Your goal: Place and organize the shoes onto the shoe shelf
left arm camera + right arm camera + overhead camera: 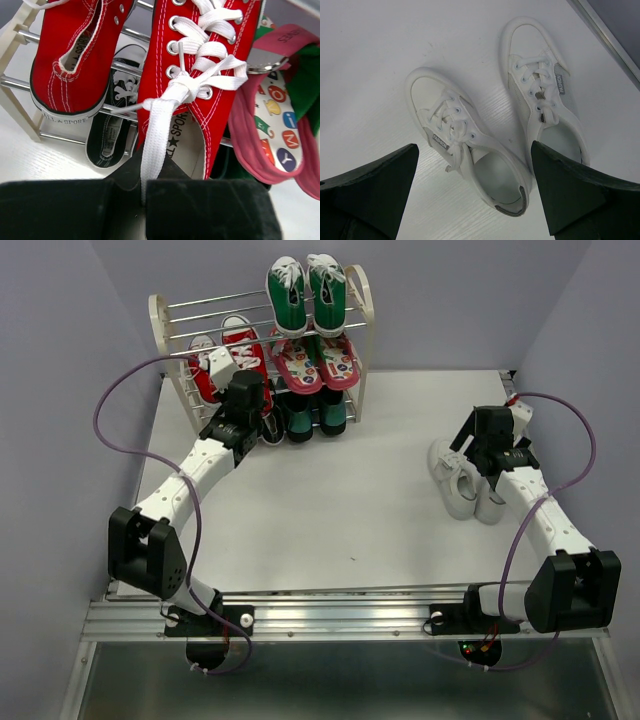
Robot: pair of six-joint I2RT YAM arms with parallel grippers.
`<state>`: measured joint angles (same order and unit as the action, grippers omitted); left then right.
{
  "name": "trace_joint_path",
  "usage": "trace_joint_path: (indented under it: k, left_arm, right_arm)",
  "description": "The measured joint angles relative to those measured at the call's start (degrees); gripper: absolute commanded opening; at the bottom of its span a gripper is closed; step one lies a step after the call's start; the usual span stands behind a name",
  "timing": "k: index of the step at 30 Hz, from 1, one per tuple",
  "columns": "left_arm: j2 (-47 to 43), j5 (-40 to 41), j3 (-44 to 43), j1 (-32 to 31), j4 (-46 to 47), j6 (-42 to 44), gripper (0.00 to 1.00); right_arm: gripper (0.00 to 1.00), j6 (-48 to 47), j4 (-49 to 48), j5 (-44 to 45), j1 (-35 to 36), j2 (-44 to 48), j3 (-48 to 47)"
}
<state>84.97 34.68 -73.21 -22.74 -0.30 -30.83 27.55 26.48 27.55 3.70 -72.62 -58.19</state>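
The white lace comes free from my left gripper next, after a sideways shift away from the pink sandals toward the other red sneaker (206, 372) (91, 74), since a gap splits the pair.
The shoe shelf (160, 325) stands at the back left. Two red sneakers (200, 75) (75, 55) lie on its middle rods, also seen from above (243, 340). My left gripper (144, 195) (245, 392) is at the shelf front, shut on the white lace (155, 135) of the right red sneaker. A black sneaker (112, 125) lies on the tier below. Two white sneakers (465, 145) (545, 90) lie side by side on the table at the right (455, 480). My right gripper (475, 200) (480, 455) hangs open above their heels, touching nothing.
Green sneakers (305, 290) sit on the shelf's top tier and pink patterned sandals (320, 362) on the middle tier, right half (272, 115). Dark shoes (315, 418) stand at the shelf's foot. The table's right edge (610, 40) runs close behind the white sneakers.
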Motion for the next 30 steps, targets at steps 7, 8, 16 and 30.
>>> trace_joint_path:
  k: [7, 8, 16, 30]
  left_arm:
    - [4.28, -1.7, -3.17, 2.29, -1.55, -0.07, 0.0]
    - [4.28, -2.29, -3.17, 2.6, -0.44, -0.57, 0.0]
    - [-2.71, -5.35, 3.56, 3.1, 1.31, -3.98, 0.0]
    - [-4.94, -4.0, 4.83, 3.52, 6.36, -1.68, 0.0]
  right_arm:
    - [1.0, -0.35, -0.11, 0.39, 0.0, -0.46, 0.0]
    - [1.0, -0.37, -0.15, 0.52, 0.0, -0.63, 0.0]
    - [1.0, -0.39, -0.33, 0.68, 0.0, -0.94, 0.0]
    - [1.0, -0.79, -1.2, 0.0, 0.0, -0.87, 0.02]
